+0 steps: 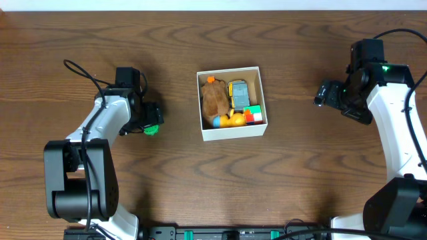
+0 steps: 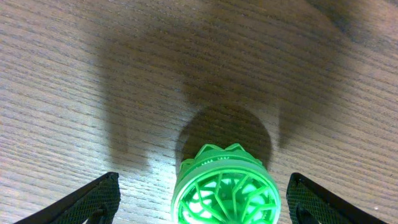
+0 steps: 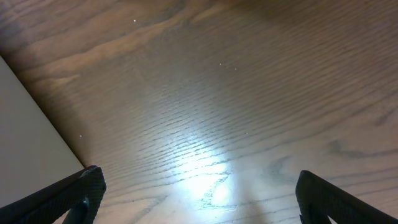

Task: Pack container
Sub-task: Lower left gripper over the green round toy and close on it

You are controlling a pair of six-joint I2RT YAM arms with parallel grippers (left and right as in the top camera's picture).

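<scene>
I will bring my left gripper down around the round green spoked toy (image 1: 152, 129) (image 2: 224, 190) next and close on it, because the green toy is between the gripper's open fingers, below their ends.
The container (image 1: 235, 131) is a square white box with low walls at the table's middle. Inside it lie a brown plush toy (image 1: 213, 99), a grey toy car (image 1: 239, 93), an orange-and-yellow toy (image 1: 233, 121) and a colour cube (image 1: 253, 115). A round green spoked toy (image 2: 224, 190) stands on the wood left of the box, also seen from overhead as a green toy (image 1: 152, 129). My left gripper (image 2: 202, 205) is open around it, with a gap on each side between the toy and the fingers (image 2: 87, 202). My right gripper (image 3: 205, 199) is open over bare wood, right of the box.
The table is dark wood-grain. A pale flat surface (image 3: 25, 137) fills the left edge of the right wrist view. Both arms' bases (image 1: 80, 193) stand at the near corners, and cables run along the front edge.
</scene>
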